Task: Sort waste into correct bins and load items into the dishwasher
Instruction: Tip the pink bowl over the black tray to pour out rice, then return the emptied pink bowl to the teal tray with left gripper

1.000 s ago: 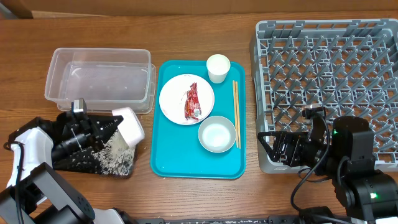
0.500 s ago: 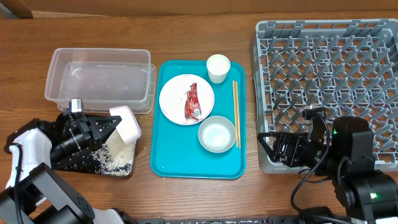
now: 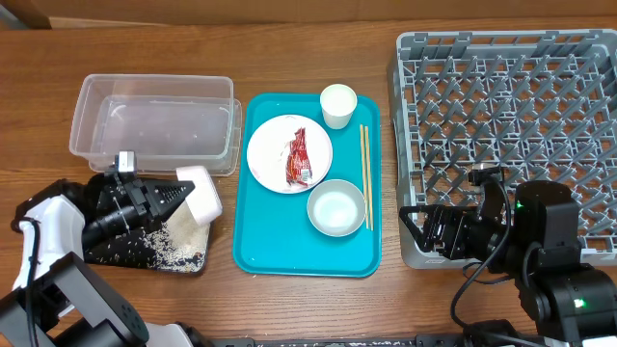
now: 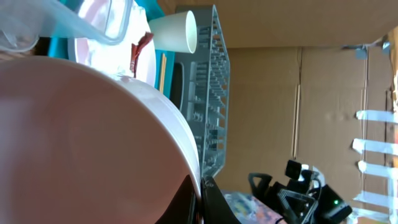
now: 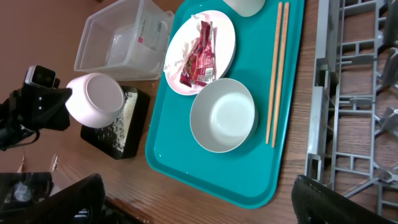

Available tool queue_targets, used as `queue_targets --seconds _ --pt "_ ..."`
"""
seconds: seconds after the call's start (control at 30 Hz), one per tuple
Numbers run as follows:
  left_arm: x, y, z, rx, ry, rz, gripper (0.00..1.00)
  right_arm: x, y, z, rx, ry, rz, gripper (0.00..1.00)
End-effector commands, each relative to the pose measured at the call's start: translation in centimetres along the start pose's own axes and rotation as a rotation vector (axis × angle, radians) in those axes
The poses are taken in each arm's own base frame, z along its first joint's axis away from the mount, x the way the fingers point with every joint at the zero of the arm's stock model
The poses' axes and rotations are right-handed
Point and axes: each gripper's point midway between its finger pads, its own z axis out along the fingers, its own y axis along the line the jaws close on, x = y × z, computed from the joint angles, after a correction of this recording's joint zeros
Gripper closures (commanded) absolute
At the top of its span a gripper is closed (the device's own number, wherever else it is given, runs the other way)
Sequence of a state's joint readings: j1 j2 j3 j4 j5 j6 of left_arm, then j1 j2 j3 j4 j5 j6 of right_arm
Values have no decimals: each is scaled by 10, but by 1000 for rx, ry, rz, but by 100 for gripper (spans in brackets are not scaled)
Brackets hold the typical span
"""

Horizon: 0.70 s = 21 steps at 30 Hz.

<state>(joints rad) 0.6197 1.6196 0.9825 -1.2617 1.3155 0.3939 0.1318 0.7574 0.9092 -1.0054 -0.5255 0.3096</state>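
Next, my left gripper carries the pink bowl across and down to the teal tray's free near corner (image 3: 274, 227), below and to its right in the overhead view, to let go.
My left gripper (image 3: 179, 197) is shut on the rim of the pale pink bowl (image 3: 201, 193) and holds it tilted on edge over the black tray (image 3: 104, 253), where white rice grains (image 3: 174, 237) lie. In the left wrist view the pink bowl fills the lower left of the frame, its rim between my fingertips (image 4: 202, 194). My right gripper (image 5: 199, 208) is open and empty above the table by the grey dish rack (image 3: 511, 106). The red wrapper (image 3: 299, 157) lies on the white plate (image 3: 273, 145). The white bowl (image 3: 336, 208), cup (image 3: 338, 105) and chopsticks (image 3: 365, 173) sit on the teal tray (image 3: 289, 246). A crumpled white napkin lies beside the red wrapper.
The clear tub (image 3: 154, 125) stands behind the black tray, left of the teal tray. The dish rack fills the right side, with nothing in it. The right arm's base sits at the front right.
My left gripper shifted a little left with the pink bowl, then back right. The rice has settled in the black tray. The right arm has not moved.
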Motion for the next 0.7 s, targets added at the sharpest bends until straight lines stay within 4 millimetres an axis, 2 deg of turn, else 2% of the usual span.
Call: queue_targets --seconds 0.0,0.1,0.17,0.27,0.37,0.47,0.6,0.67 --pt "1 -30 8 50 21 72 96 -7 8 -6 -18 -23 -29 2" --pt "15 -56 32 40 140 197 96 -7 9 -6 -19 -25 -31 3" --pt "21 -68 50 -7 227 259 96 -8 9 -6 -21 -29 -33 7" --pt "22 -92 87 -53 309 327 96 -11 10 -6 -26 -39 -23 11" --pt "22 -125 131 -22 332 401 96 -11 13 -6 -41 -38 -17 12" --pt "23 -153 186 -17 288 461 96 -8 23 -7 -98 -18 -47 13" --pt "51 -201 249 148 289 534 96 0 37 -9 -185 18 -90 13" --pt "63 -215 271 219 296 529 96 3 42 -10 -211 29 -103 13"
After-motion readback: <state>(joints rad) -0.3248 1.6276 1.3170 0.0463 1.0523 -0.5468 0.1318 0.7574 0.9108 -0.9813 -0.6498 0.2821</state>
